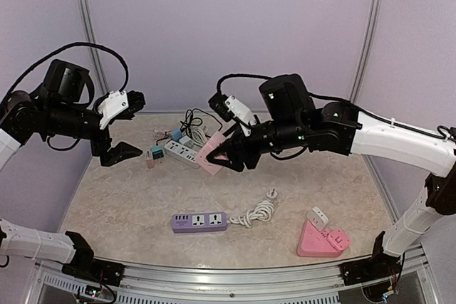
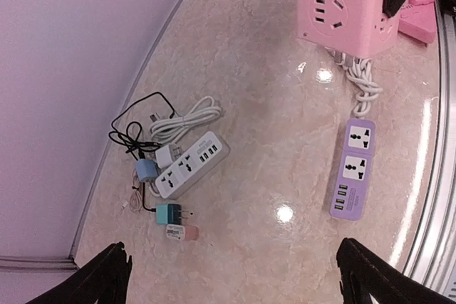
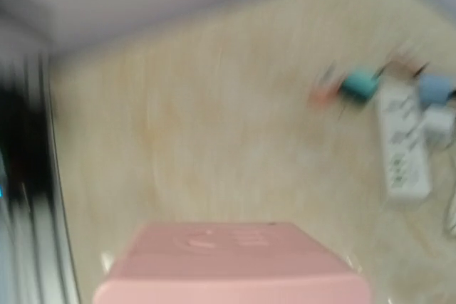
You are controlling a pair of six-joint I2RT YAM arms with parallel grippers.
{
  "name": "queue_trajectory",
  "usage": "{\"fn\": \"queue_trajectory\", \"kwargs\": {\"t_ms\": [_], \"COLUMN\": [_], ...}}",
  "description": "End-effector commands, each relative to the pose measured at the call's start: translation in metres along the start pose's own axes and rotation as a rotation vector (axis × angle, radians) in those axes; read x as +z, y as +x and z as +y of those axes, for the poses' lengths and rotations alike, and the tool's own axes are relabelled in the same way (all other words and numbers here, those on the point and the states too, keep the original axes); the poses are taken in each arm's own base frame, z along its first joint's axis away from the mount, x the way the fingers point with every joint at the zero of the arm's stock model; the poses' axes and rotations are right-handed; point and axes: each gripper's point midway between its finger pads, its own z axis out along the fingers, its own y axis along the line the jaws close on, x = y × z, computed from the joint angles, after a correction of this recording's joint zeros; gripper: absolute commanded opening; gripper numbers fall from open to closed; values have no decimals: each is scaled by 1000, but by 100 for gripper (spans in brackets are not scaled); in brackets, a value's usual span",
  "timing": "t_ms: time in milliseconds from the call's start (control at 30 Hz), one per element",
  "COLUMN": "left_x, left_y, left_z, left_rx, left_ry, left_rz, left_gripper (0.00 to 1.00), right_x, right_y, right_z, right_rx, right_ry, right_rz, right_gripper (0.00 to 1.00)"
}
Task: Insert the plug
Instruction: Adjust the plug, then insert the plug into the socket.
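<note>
The purple strip's outlet by its cord (image 1: 216, 219) lies below and back from my right gripper, so next I will move my right gripper down and back to release the cube there.
My right gripper (image 1: 226, 156) is shut on a pink cube socket (image 1: 211, 153) and holds it in the air above the back middle of the table. The cube fills the bottom of the blurred right wrist view (image 3: 235, 265) and shows in the left wrist view (image 2: 342, 8). A teal plug (image 1: 156, 152) with a black cord lies on the table at back left, also seen from the left wrist (image 2: 171, 213). My left gripper (image 1: 128, 129) is open and empty, raised above that plug (image 2: 239, 272).
A white power strip (image 1: 182, 152), a blue plug (image 1: 175, 135), a small pink adapter (image 2: 184, 233) and tangled cords lie at the back. A purple power strip (image 1: 199, 222) with a coiled white cord lies in front. A pink triangular socket (image 1: 322, 240) sits front right.
</note>
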Motion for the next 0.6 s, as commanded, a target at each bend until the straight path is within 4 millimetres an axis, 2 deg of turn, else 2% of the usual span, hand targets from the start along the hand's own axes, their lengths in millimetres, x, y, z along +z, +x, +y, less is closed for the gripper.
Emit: {"fn": "queue_trajectory", "kwargs": {"t_ms": [0,167,267,400,567], "left_x": [14,42,64,88,100], "left_y": [59,122,149,161,177], "left_z": [-32,-29,-23,-25,-25], "left_rx": [-100,-240,-313,-370,-374], "left_ry": [183,190,152,180,172], "left_rz": [117,258,333,364,422], "left_gripper": [99,99,99,99,99], "right_x": [30,56,72,85,92], "right_y": [83,123,155,177,179], "right_z": [22,37,44,48,48], "right_rx": [-370,-523,-573,-610,-650], "right_ry": [-132,-220,-269,-296,-309], "right_rz": [292,407,496,539,482], "right_gripper": [0,0,0,0,0]}}
